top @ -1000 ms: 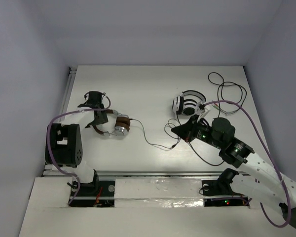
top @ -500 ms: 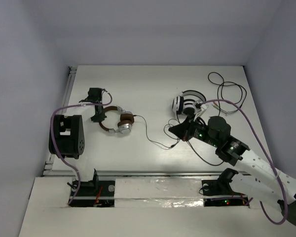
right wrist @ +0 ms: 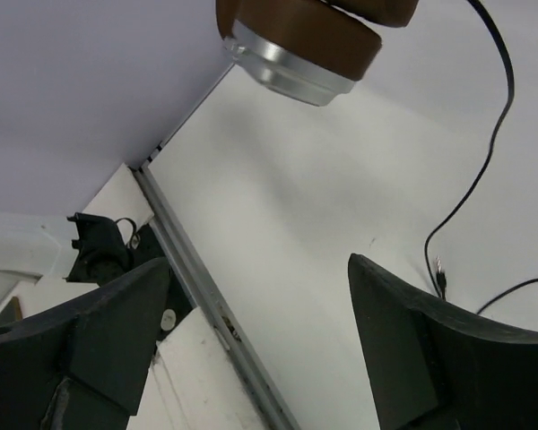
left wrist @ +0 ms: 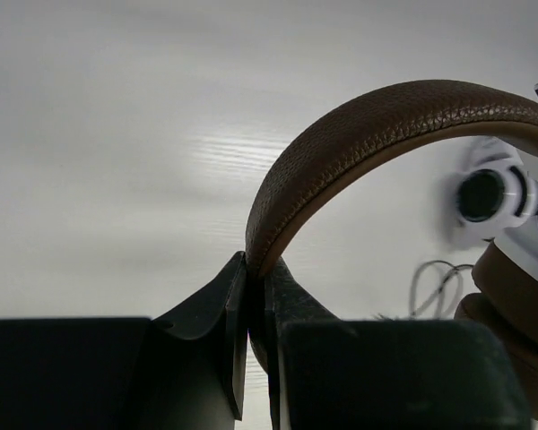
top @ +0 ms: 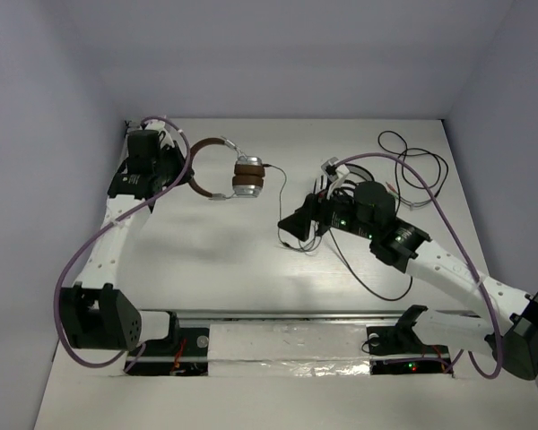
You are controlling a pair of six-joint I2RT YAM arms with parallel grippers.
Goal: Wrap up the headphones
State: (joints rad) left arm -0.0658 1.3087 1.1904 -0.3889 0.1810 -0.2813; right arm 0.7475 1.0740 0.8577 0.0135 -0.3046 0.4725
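Observation:
The hanging part of the thin black cable now runs outside the right gripper's open fingers, so the right gripper needs to move outward and down until that part sits between them.
The headphones (top: 242, 175), with brown headband (left wrist: 377, 125) and silver earcups, hang above the far left of the table. My left gripper (top: 174, 172) is shut on the headband's left end (left wrist: 255, 269). Their thin black cable (top: 280, 193) drops from the earcup toward the table centre. My right gripper (top: 293, 224) is open beside the cable's lower end, nothing between its fingers (right wrist: 108, 331). In the right wrist view one earcup (right wrist: 296, 45) hangs at the top and the cable (right wrist: 484, 152) ends in a plug (right wrist: 439, 278) lying on the table.
White-and-black striped headphones (top: 341, 170) lie behind my right arm, their black cable (top: 417, 161) looped at the far right and trailing under that arm. A metal rail (top: 278, 315) runs along the table's near edge. Walls close in the left, right and back.
My left gripper shut on the headband and carried the headphones up and toward the back, slightly right. My right gripper opened and shifted left.

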